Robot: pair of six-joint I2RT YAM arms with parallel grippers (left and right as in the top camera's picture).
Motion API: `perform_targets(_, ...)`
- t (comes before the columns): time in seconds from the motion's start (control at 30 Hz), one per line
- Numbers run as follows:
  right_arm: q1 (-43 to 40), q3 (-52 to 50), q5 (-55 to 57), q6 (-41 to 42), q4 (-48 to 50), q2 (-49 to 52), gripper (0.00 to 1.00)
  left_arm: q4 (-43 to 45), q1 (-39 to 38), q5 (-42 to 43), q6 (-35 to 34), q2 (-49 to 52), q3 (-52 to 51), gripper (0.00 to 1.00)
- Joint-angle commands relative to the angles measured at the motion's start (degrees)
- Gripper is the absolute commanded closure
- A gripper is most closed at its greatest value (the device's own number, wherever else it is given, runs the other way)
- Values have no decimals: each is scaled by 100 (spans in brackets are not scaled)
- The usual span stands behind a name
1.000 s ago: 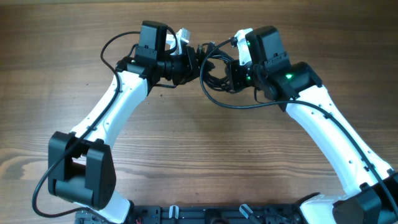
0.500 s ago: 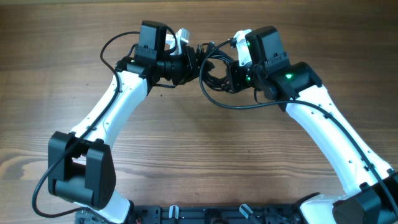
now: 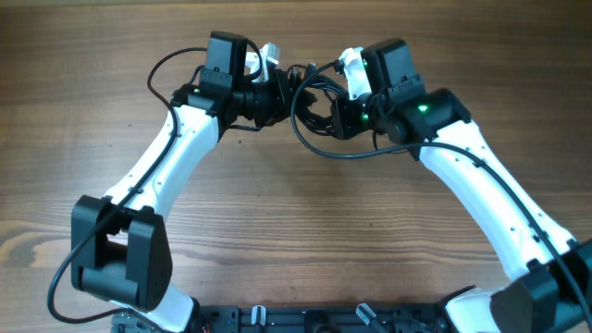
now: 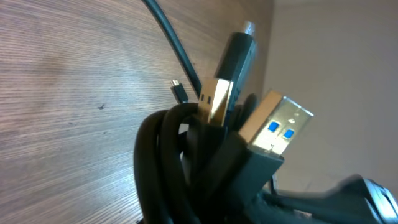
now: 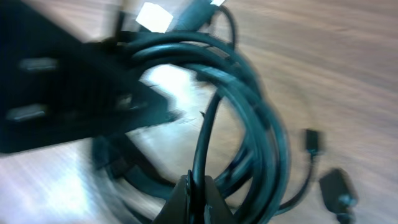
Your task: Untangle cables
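The piece of cable (image 5: 202,143) needs to be pulled to the right in the overhead view by my right gripper, out of the coil, and then let go, since the tabletop is bare that way.
The cables (image 3: 313,100) are a black coiled tangle held off the wooden table between both grippers, with one loop (image 3: 338,154) sagging toward me. My left gripper (image 3: 282,91) is shut on the bundle (image 4: 180,155). Its fingers are hidden under the cords in the left wrist view. A USB plug with blue inserts (image 4: 273,127) and a gold-tipped plug (image 4: 214,99) stick up from the bundle. My right gripper (image 3: 335,109) is shut on a single strand (image 5: 202,143) of the coil (image 5: 255,106); it also shows in the right wrist view (image 5: 198,190).
Two small plugs (image 5: 311,142) (image 5: 339,190) dangle at the right of the coil. The left gripper's black body (image 5: 56,93) sits close at the left of the right wrist view. The wooden table (image 3: 296,231) lies under both arms. A black rack (image 3: 305,319) runs along the near edge.
My right gripper has shifted slightly left and away with its strand, and the sagging loop moved left with it. The left arm has not moved.
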Motion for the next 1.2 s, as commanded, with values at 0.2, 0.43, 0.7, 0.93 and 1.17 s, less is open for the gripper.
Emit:
perform_targets(0.2, -2542, 289, -4712, 498, 291, -2085, 96, -717, 0, -1357, -588, -28, 44, 96)
perform_targets(0.43, -3176, 286, -1517, 2389, 385, -1838, 96, -1338, -11, -1357, -468, -31, 44, 96)
perform_targets(0.7, -3169, 275, 186, 1812, -1025, -1311, 90, 260, -11, -297, -415, -31, 44, 96)
perform_targets(0.93, -3169, 284, -2302, 356, -188, -907, 34, 2258, 0, 2170, -1080, -31, 44, 96)
perform_targets(1.17, -3110, 282, -4127, -105, 177, -905, 35, 2413, 0, 2385, -1027, -31, 44, 96)
